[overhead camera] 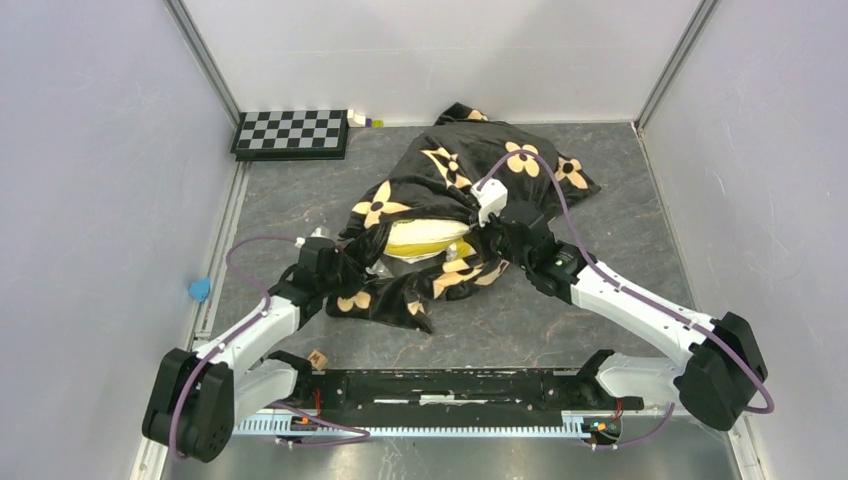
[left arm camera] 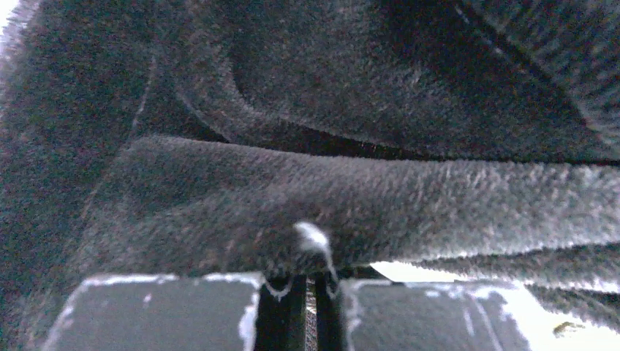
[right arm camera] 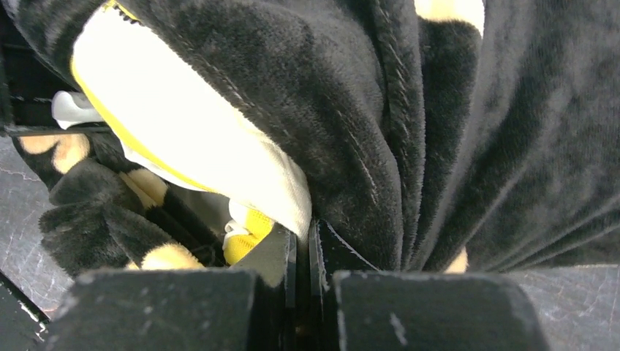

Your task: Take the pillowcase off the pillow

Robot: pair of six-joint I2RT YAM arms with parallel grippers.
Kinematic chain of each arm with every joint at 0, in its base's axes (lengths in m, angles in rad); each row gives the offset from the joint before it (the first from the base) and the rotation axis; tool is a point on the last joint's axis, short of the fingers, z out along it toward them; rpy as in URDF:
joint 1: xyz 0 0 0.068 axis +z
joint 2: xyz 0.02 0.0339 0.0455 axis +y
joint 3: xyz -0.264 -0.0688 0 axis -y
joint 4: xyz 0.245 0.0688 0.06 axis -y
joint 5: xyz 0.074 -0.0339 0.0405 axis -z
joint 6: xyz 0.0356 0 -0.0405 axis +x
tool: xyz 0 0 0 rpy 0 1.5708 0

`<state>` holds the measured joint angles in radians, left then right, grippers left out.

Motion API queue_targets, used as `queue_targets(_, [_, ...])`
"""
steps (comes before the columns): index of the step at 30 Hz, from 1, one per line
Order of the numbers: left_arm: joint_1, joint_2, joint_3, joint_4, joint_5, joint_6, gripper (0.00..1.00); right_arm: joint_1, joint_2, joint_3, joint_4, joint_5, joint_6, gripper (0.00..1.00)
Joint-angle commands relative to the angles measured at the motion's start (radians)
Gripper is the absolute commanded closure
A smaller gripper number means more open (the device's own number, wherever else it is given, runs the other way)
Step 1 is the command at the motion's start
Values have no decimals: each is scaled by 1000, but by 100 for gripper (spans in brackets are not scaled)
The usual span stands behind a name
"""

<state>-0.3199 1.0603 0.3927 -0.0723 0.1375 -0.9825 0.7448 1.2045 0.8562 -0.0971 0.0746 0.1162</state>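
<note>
My right gripper eases slightly back toward the pillowcase's near flap [overhead camera: 464,280] next and releases the pillow's white corner, since that flap lies just back of the gripper.
The pillowcase [overhead camera: 470,165], black velvety fabric with tan flowers, lies bunched in the middle of the table. The pillow [overhead camera: 425,237] shows as a cream and yellow bulge at the case's near opening. My left gripper [overhead camera: 350,268] is at the opening's left side, shut on a fold of the pillowcase [left arm camera: 329,190], jaws together [left arm camera: 308,274]. My right gripper [overhead camera: 482,238] is at the opening's right side. In its wrist view the jaws [right arm camera: 301,238] are closed where the white corner of the pillow [right arm camera: 183,124] meets the black pillowcase folds [right arm camera: 439,110].
A black-and-white checkerboard [overhead camera: 291,133] lies at the back left, with a small white and yellow item [overhead camera: 362,120] beside it. A blue object [overhead camera: 200,289] sits at the left wall. A small wooden cube [overhead camera: 318,358] lies near the arm bases. Walls enclose three sides.
</note>
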Motion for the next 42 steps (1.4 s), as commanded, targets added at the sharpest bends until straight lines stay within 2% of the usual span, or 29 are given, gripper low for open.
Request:
queue_targets(1, [38,-64,-4,-160,-236,-16,91,-72,-108,-48,71,63,21,100])
queue_targets(5, [58,-115,-55,-195,-293,-140,86,-86,-200,-91,146,74,38,100])
queue_targets(9, [107,-45,-103,-108,-211,-183,90,-97,-305,-120,215,81,48,100])
queue_targets(15, [100,75,-31,-74,-153,-80,96,-101,-407,-139,270,102,68,100])
queue_targets(19, [12,59,51,-97,-147,16,90,-101,-333,-100,286,-27,110,100])
queue_targets(22, [-78,-16,109,-147,-213,47,86,-101,-286,-93,336,-125,170,100])
queue_targets(24, [-117,-67,131,-177,-227,79,80,-101,-271,-101,374,-150,200,100])
queue_targets(28, [-128,-160,146,-213,-181,159,65,-101,-233,-94,386,-173,211,100])
queue_targets(32, [-129,-275,150,-241,-99,169,39,-101,-198,-105,387,-191,208,100])
queue_targets(35, [-128,-370,147,-219,27,118,28,-101,-169,-116,400,-214,206,100])
queue_targets(38, [-129,-443,125,-182,121,-22,20,-101,-150,-123,424,-275,197,100])
queue_targets(41, [-129,-483,70,-57,214,-152,12,-101,-132,-131,456,-313,211,100])
queue_targets(42, [-134,-486,51,28,244,-174,11,-100,-123,-129,459,-323,213,100])
